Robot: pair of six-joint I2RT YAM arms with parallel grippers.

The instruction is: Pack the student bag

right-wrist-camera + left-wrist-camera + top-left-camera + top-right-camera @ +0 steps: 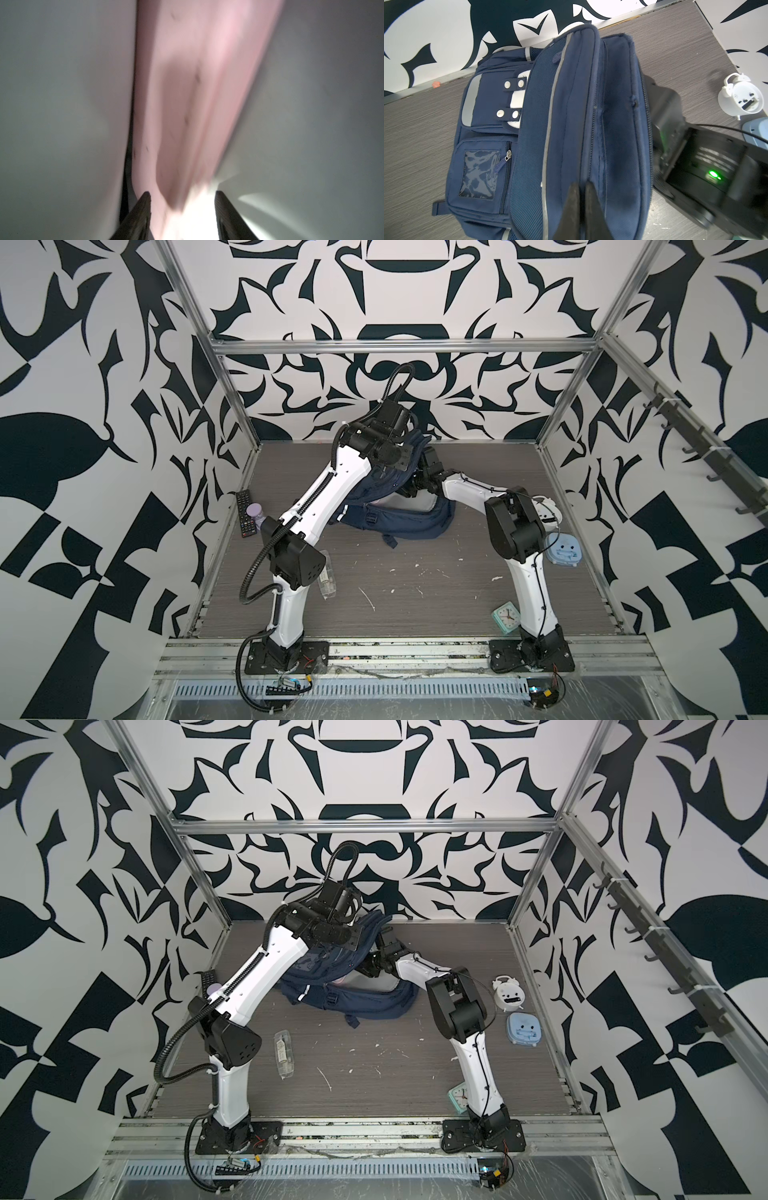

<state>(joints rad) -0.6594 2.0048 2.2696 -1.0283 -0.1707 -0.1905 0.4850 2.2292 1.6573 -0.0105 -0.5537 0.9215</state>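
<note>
The flap is lifted and bares the pale lining, so my left gripper will lower over the bag's opening (417, 501) and release the flap's seam there.
The student bag (399, 524) (365, 1002), navy blue with grey reflective strips, lies at the back of the table. Its top flap (571, 104) is lifted, and the pale lining (415, 502) shows in the opening. My left gripper (582, 185) is shut on the flap's seam and holds it up. My right gripper (182, 194) is inside the bag, with grey lining all around it. Its jaws stand apart. A blurred pink thing (197, 93) lies between them, against one finger, with a bright gap to the other.
A black remote (244, 512) and a lilac-lidded jar (254, 512) lie at the left edge. A clear plastic case (284, 1052) is near the left arm. On the right are a white alarm clock (509, 992), a blue clock (523, 1028) and a mint clock (507, 616).
</note>
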